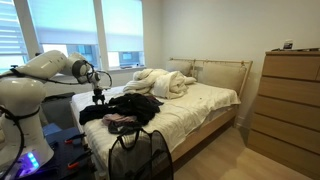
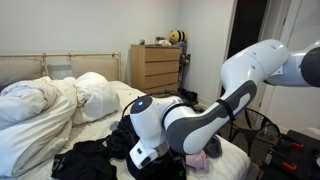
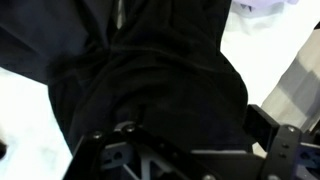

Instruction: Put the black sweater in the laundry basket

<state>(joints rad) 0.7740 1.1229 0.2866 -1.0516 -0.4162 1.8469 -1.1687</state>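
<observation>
The black sweater [image 1: 136, 105] is spread beneath my gripper's open fingers, so next my gripper should go down a little further into the sweater's dark cloth between them and close.
The black sweater [image 1: 136, 105] lies crumpled on the near part of the bed [image 1: 205, 105]. It also shows in an exterior view [image 2: 92, 157] and fills the wrist view [image 3: 150, 70]. The laundry basket [image 1: 140, 155], black mesh with handles, stands on the floor at the bed's foot. My gripper [image 1: 98, 97] is low at the sweater's edge, just above the dark fabric [image 2: 143, 158]. In the wrist view the gripper [image 3: 170, 130] looks open with fabric between the jaws. One finger shows at the right; the other is lost in the dark cloth.
A white duvet [image 1: 160, 82] is bunched at the head of the bed. A pink garment [image 1: 120, 122] lies beside the sweater. A wooden dresser [image 1: 290, 100] stands against the wall. The robot's base [image 1: 20, 120] is beside the bed.
</observation>
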